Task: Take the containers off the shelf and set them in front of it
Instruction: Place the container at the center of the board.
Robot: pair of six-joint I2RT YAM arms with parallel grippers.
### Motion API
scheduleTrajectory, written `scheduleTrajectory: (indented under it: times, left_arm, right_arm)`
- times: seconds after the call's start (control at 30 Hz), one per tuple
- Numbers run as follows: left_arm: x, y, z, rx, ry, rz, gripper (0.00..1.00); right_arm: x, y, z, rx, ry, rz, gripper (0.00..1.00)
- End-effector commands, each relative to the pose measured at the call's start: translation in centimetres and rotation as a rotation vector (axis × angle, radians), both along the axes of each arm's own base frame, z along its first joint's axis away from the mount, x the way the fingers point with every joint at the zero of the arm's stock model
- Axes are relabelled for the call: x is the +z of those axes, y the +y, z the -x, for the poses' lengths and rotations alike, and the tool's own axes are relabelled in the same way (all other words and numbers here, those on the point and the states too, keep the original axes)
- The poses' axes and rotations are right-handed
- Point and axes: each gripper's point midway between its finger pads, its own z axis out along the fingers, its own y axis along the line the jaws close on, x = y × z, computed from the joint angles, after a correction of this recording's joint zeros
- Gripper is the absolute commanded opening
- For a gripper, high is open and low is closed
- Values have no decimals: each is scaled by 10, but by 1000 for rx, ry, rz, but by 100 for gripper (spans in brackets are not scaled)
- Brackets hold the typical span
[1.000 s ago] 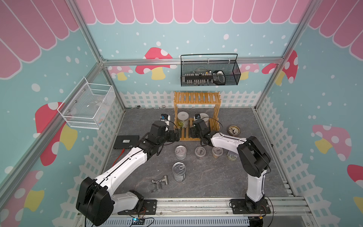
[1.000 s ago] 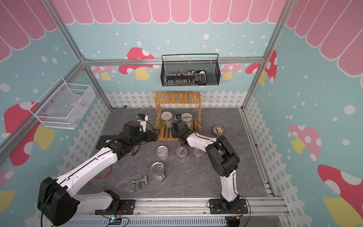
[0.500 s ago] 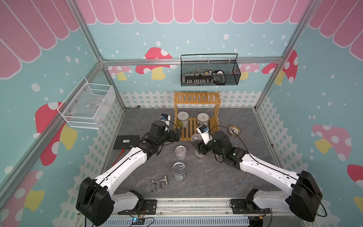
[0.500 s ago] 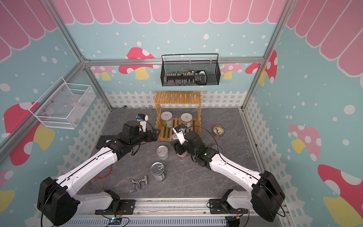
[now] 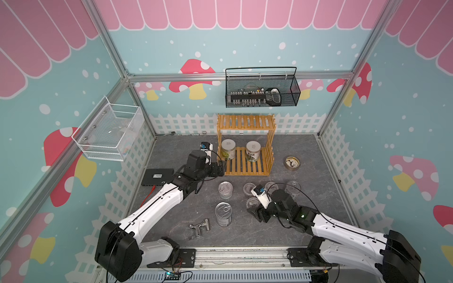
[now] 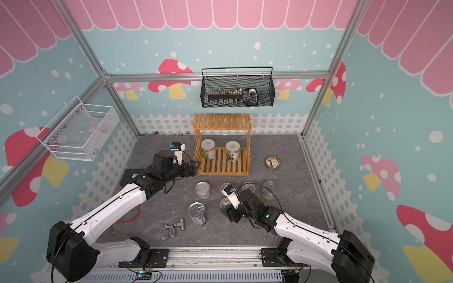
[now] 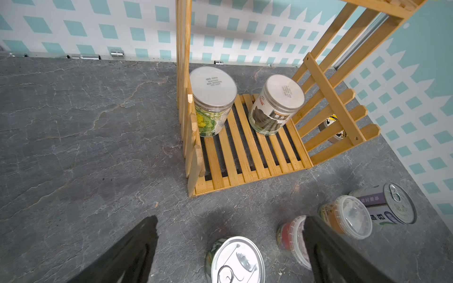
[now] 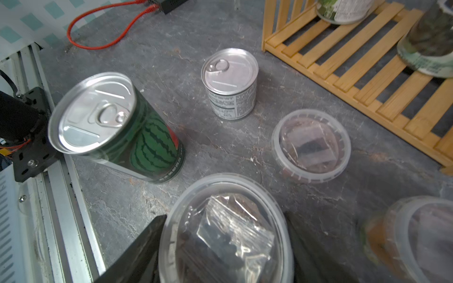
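Observation:
I should next lower the clear plastic jar with my right gripper to the bare floor (image 5: 247, 215) below it, beside the tall tin can, and release it upright.
The bamboo shelf (image 5: 245, 169) (image 7: 245, 156) stands at the back. Two white-lidded jars (image 5: 228, 149) (image 5: 253, 151) sit on its lower tier. My left gripper (image 5: 221, 169) (image 7: 230, 220) hangs open and empty by the shelf's front left corner. My right gripper (image 5: 253, 208) (image 8: 224, 218) is shut on a clear plastic jar (image 8: 225, 232), well in front of the shelf. On the floor before the shelf stand three tin cans (image 5: 225, 190) (image 5: 223, 216) (image 5: 293, 188) and two clear jars (image 5: 249, 188) (image 5: 270, 186).
A short, flat tin can (image 5: 292, 162) lies right of the shelf. A metal faucet piece (image 5: 199, 226) lies near the front rail. A black box (image 5: 158, 176) with a red cable sits at the left. A black wire basket (image 5: 262, 90) and a white mesh basket (image 5: 110, 132) hang on the walls.
My right gripper has come away from the shelf's lower tier toward the front, carrying the clear jar. The left arm has stayed where it was.

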Motion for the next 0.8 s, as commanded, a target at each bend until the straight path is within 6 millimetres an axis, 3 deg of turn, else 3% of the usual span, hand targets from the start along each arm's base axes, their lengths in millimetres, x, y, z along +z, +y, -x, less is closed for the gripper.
scheduleTrajectory:
  times: [0.0,0.33,0.57,0.77]
  left_arm:
    - [3,-1,1,-16,-10,11,96]
    - [8,-1,3,-24,-22,16,96]
    - [8,-2,3,-31,-20,15,96]
    - [7,-2,3,-31,-21,12,96]
  right_arm:
    - [-4,7,-2,-7,7,-44,67]
    - [-26,11,-4,-20,45,-35,72]
    - [-44,2,-5,-50,58,18,77]
    - [-46,1,-5,-52,65,22,91]
